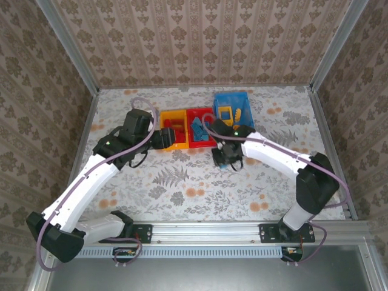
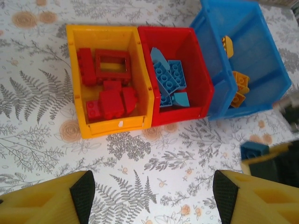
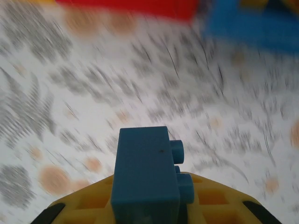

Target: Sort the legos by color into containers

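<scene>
The red bin (image 1: 189, 112) already has blue legos in it, so the robot's right gripper next needs to move outward over the red bin's near side and let go of the dark blue lego inside.
Three containers stand side by side at the back of the table. The yellow bin (image 2: 107, 127) holds red legos (image 2: 110, 100). The red bin (image 2: 202, 79) holds blue legos (image 2: 169, 77), and the blue bin (image 2: 210, 56) holds orange-yellow legos (image 2: 240, 86). From above I see the same yellow bin (image 1: 163, 115), red bin (image 1: 189, 112) and blue bin (image 1: 242, 97). My left gripper (image 2: 152, 196) hangs open over bare table in front of the yellow bin, nothing between its fingers (image 2: 83, 193). My right gripper (image 3: 149, 210) is shut on a dark blue brick (image 3: 145, 177), in front of the red and blue bins (image 1: 227, 156).
The held blue brick (image 2: 254, 149) and the right gripper's yellow body (image 2: 275, 163) show at the right edge of the left wrist view. Metal frame posts (image 1: 70, 45) and patterned walls close in the table on three sides. The right wrist view is blurred.
</scene>
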`<state>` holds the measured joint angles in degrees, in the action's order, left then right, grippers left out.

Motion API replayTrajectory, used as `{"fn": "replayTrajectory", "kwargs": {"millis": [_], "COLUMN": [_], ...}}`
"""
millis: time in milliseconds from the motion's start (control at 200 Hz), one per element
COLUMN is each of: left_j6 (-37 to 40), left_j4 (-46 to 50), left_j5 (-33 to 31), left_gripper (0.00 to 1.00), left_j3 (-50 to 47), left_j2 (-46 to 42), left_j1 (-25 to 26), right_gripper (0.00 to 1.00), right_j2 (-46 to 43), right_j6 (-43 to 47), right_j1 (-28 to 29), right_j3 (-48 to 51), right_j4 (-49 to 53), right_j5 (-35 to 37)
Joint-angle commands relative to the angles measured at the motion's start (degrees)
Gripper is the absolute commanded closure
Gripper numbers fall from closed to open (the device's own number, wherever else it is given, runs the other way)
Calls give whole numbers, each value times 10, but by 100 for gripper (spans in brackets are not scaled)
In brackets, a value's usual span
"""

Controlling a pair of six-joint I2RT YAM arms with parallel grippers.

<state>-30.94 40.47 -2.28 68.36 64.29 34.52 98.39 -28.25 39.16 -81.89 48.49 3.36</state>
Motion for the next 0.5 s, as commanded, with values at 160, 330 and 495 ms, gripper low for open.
{"fn": "replayTrajectory", "kwargs": {"millis": [160, 330, 495], "left_j6": [-4, 3, 1], "left_j4": [-19, -17, -8], "left_j5": [-32, -30, -27], "left_gripper": [28, 28, 28], "left_j3": [44, 48, 45], "left_j2": [15, 14, 10], "left_j1": [2, 0, -1], "right_gripper": [87, 87, 84], "right_j2": [211, 312, 415], "right_j6": [39, 64, 62], "right_j1": [-40, -55, -58], "right_j3": [-248, -391, -533], "right_j4": [21, 40, 102], "right_j5": [107, 158, 152]}}
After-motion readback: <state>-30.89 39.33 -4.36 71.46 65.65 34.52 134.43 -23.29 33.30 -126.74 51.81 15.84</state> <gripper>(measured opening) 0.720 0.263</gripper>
